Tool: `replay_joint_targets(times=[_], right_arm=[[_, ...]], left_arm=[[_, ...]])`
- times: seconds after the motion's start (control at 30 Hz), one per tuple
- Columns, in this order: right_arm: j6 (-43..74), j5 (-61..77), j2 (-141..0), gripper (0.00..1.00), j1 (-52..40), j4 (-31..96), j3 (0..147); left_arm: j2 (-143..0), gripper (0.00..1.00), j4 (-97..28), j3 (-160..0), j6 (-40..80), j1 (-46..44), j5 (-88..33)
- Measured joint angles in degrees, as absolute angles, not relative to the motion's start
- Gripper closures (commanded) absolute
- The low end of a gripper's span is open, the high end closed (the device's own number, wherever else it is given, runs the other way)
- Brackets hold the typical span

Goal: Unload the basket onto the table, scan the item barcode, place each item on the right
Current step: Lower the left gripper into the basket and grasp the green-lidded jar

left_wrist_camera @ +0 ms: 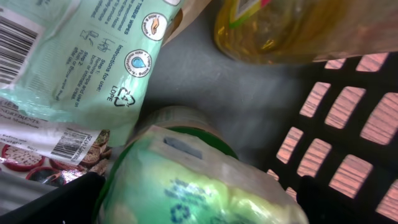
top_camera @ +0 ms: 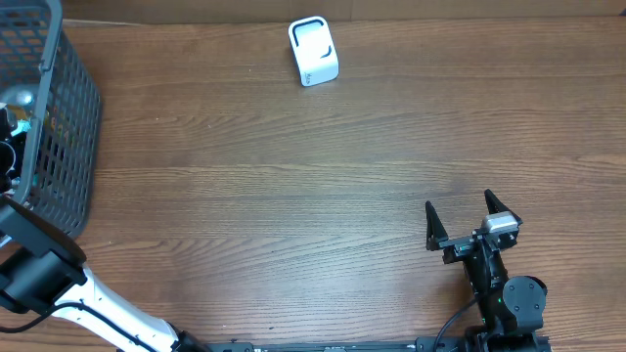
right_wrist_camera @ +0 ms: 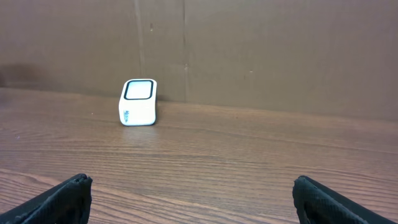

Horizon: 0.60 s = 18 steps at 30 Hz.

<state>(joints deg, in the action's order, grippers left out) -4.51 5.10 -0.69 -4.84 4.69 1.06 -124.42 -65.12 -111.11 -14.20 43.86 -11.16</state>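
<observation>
My left gripper's open fingers are already on either side of the green, plastic-wrapped item [left_wrist_camera: 194, 177], so I need to move the gripper farther down into the basket around the item and close.
My left gripper [left_wrist_camera: 199, 208] is down inside the grey mesh basket [top_camera: 68, 108] at the table's far left. It is open, and its dark fingers [left_wrist_camera: 53, 199] stand on either side of a green, plastic-wrapped item [left_wrist_camera: 186, 180] that fills the gap between them. I cannot tell whether they touch it. A mint-green wipes pack [left_wrist_camera: 74, 56] with a barcode lies above it, beside a yellow bottle [left_wrist_camera: 280, 28]. The white scanner [top_camera: 313, 51] stands at the table's far edge, also in the right wrist view as the scanner [right_wrist_camera: 138, 102]. My right gripper [top_camera: 473, 223] rests open and empty near the front.
A snack packet [left_wrist_camera: 68, 146] with a small barcode lies under the wipes pack. The basket wall [left_wrist_camera: 348, 124] is close on the right of my left gripper. A brown wall stands behind the scanner. Wooden table [top_camera: 293, 196] stretches between the basket and the right arm.
</observation>
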Motion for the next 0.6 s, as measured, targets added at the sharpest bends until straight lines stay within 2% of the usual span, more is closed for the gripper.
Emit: replay_joint_targets(times=[0.5, 0.6], right_arm=[[-4.54, 5.08, -0.67, 0.0, -4.84, 4.67, 1.06], [-4.51, 5.13, -0.67, 0.0, -4.84, 4.69, 1.06]], left_arm=[[-127.42, 0.02, -65.12, -111.11, -14.37, 43.86, -8.54], [-127.59, 0.04, -65.14, -111.11, -14.37, 43.86, -7.92]])
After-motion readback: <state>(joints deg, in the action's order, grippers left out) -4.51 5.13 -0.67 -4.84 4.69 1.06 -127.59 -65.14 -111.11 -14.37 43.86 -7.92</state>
